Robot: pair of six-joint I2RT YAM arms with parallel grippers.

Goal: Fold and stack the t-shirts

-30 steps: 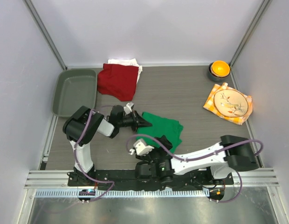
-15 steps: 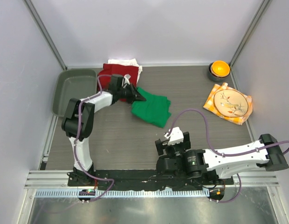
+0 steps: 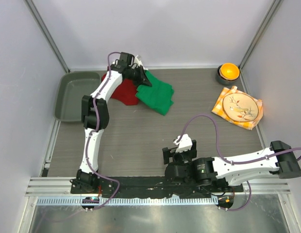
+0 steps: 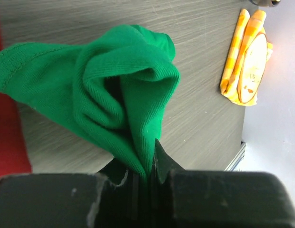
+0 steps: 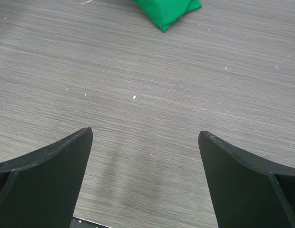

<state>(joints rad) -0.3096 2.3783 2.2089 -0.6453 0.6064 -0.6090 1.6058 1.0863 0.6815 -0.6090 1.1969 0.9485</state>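
The left gripper carries the fold of the green shirt to its left in the top view, over the mostly uncovered dark red t-shirt [image 3: 124, 92] [image 4: 9, 137] next, and releases the fold.
My left gripper [image 3: 146, 81] is shut on a fold of the bright green t-shirt [image 3: 158, 94], far out at the back of the table. In the left wrist view the green cloth [image 4: 123, 85] bunches up from between the jaws of the left gripper [image 4: 150, 161]. The green shirt's left edge overlaps the dark red t-shirt [image 3: 122, 91], which lies flat below and shows as a red strip [image 4: 9, 142]. My right gripper [image 3: 179, 151] stands open near the front, over bare table, nothing between the jaws of the right gripper [image 5: 145, 137]. A green corner [image 5: 169, 12] shows far ahead of it.
A grey tray [image 3: 75, 94] sits at the back left. An orange bowl [image 3: 228, 71] stands in the back right corner. A plate [image 3: 241, 108] rests on an orange-yellow checked napkin [image 3: 223, 109] at the right, also seen as the plate [image 4: 252, 61] in the left wrist view.
My left arm has stretched away to the back, carrying the green shirt from mid-table up against the red shirt. The right arm drew back to the right, then held still.
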